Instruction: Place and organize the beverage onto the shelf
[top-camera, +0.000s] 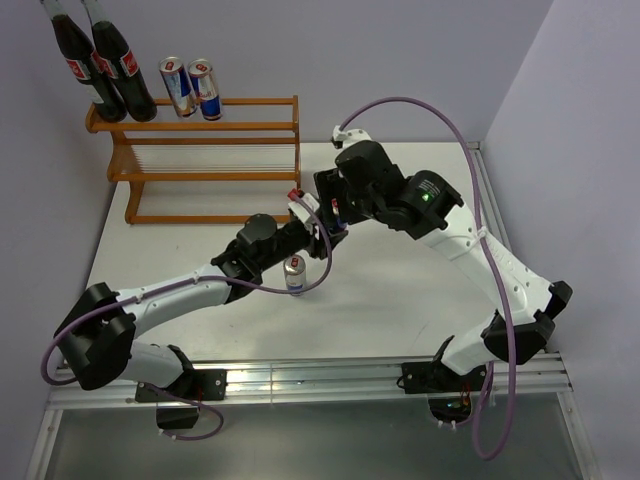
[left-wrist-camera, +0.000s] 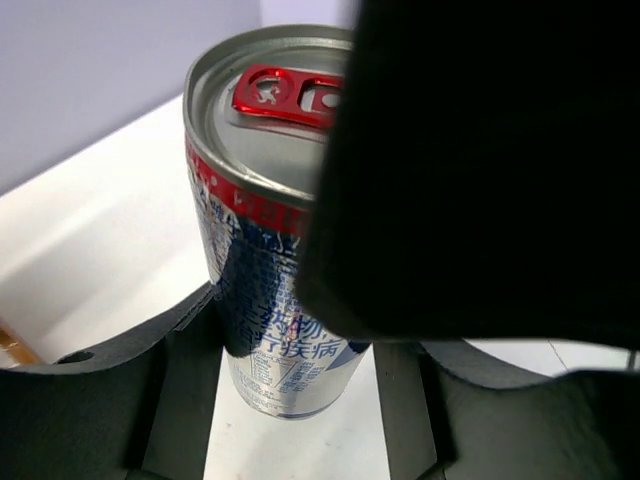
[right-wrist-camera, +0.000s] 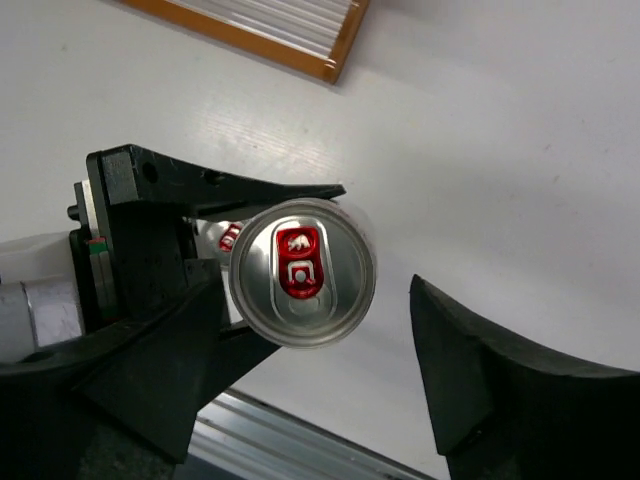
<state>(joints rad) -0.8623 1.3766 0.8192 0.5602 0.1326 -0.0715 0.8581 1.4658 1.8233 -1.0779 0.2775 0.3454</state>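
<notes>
The top shelf's empty end (top-camera: 240, 112) is higher than my left gripper, to its left in the top view. I should raise the gripper outward over that end to release the can.
A slim blue-and-silver can (top-camera: 338, 213) with a red tab hangs above the table centre. My left gripper (top-camera: 320, 224) is shut on its body; the can (left-wrist-camera: 270, 200) fills the left wrist view between the fingers (left-wrist-camera: 150, 400). My right gripper (top-camera: 335, 204) is open around the can's top (right-wrist-camera: 305, 270); its right finger (right-wrist-camera: 480, 380) stands apart from it. A second can (top-camera: 295, 275) stands on the table under my left wrist. The shelf (top-camera: 200, 176) at the back left holds two cola bottles (top-camera: 75, 65) (top-camera: 125, 65) and two cans (top-camera: 177, 85) (top-camera: 206, 88) on its top tier.
The shelf's two lower tiers (top-camera: 210, 215) hold nothing. The shelf's corner (right-wrist-camera: 270, 30) shows at the top of the right wrist view. Walls close in behind and on both sides. A metal rail (top-camera: 320, 380) runs along the near table edge.
</notes>
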